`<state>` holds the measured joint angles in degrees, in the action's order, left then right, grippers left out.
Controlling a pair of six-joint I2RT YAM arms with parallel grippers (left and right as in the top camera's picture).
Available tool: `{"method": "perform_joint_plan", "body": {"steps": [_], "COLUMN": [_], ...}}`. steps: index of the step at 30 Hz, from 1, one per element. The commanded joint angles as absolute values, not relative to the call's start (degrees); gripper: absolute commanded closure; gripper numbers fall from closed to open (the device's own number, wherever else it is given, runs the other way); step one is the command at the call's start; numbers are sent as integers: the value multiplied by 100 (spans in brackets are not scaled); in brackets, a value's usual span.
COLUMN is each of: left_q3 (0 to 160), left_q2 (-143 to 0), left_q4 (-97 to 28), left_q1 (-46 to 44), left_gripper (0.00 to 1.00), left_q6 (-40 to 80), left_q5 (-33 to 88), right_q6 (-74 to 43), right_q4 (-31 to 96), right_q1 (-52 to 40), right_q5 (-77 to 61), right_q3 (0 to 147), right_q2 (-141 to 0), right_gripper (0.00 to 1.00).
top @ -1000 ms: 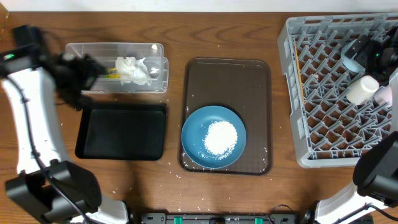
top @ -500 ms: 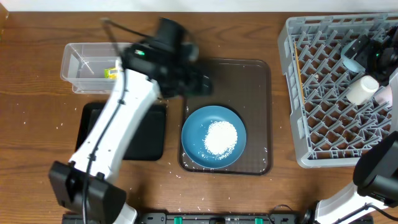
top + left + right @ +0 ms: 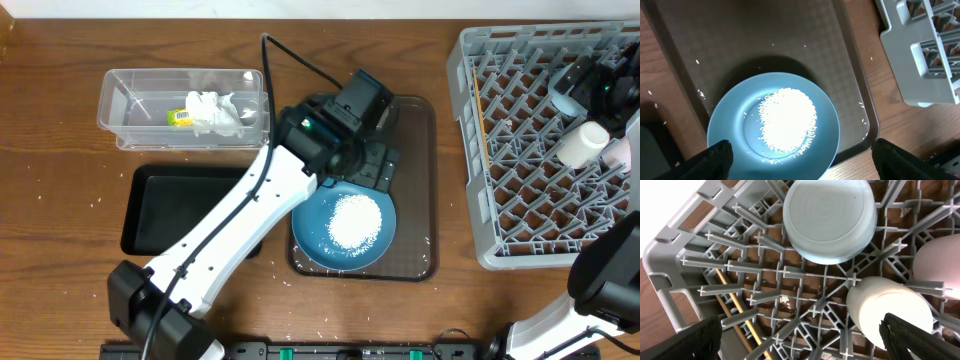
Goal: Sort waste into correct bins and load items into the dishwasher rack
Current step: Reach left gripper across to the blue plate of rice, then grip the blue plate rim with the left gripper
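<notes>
Rice covers the middle of the plate. My left gripper will next move its open fingers down and to the right in the overhead view, to either side of the plate's rim nearest the rack.
The light-blue plate (image 3: 345,259) sits on the brown serving tray (image 3: 410,130) with a heap of white rice (image 3: 355,222) in its middle. My left gripper (image 3: 376,166) hovers over the plate's far edge, open and empty. In the left wrist view the plate (image 3: 826,135) and rice (image 3: 788,120) lie between the open fingers (image 3: 801,159). The clear box (image 3: 125,105) holds the white napkin (image 3: 214,112) and the yellow-green wrapper (image 3: 180,116). My right gripper (image 3: 800,336) is open over the grey rack (image 3: 480,150), above the upturned light-blue bowl (image 3: 830,217), white cups (image 3: 890,310) and chopsticks (image 3: 735,307).
The black tray (image 3: 190,212) lies in front of the clear box, partly under my left arm. Stray rice grains dot the serving tray (image 3: 765,40) and the wood around it. The rack's corner (image 3: 920,47) shows right of the tray. A second pale cup (image 3: 940,265) sits at the rack's right.
My left arm has swung from the clear box at the far left across to the brown tray and now hovers over the plate. The right arm has not moved.
</notes>
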<state>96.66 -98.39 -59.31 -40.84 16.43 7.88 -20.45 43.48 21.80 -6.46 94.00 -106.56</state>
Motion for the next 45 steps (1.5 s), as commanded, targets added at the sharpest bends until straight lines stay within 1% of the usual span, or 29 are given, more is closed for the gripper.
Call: {"method": "perform_joint_plan", "body": {"steps": [1,10,17,18,20,22,25,32,34,36,41,42,45], "left_q3": [9640,9577,9577,9577,9577,9577,9577,9577,9577,9577,9577,9577,9577], "left_q2": [-10082,-11008,-11316,-11354,-11454,-11579,-11784,-12114,-12151,-12175,-12245,-12256,-12328], "left_q4": [-5920,-5892,-5640,-5621,-5605,-5603,-5596,-5360,-5249,-5166,-4976,-4947,-4888], "left_q1": [-4305,-4770,-4939,-4947,-4947,-4947,-4947,-4947,-4947,-4947,-4947,-4947,-4947], "left_gripper": [9,9,10,10,15,19,19,19,20,23,25,26,27], "left_q6": [1570,1828,1896,2088,2670,3203,3581,3590,3592,3597,3671,3719,3820], "left_q5": [593,598,593,593,593,591,589,582,473,305,-34,-95,-119], "right_q6": [-2119,-2119,-2119,-2119,-2119,-2119,-2119,-2119,-2119,-2119,-2119,-2119,-2119], "right_q4": [4351,4351,4351,4351,4351,4351,4351,4351,4351,4351,4351,4351,4351], "right_q1": [2178,2178,2178,2178,2178,2178,2178,2178,2178,2178,2178,2178,2178], "right_q5": [-639,-639,-639,-639,-639,-639,-639,-639,-639,-639,-639,-639,-639], "right_q3": [9400,9400,9400,9400,9400,9400,9400,9400,9400,9400,9400,9400,9400], "right_q2": [-10497,-10497,-10497,-10497,-10497,-10497,-10497,-10497,-10497,-10497,-10497,-10497,-10497], "right_gripper": [1,1,1,1,1,1,1,1,1,1,1,2,1]}}
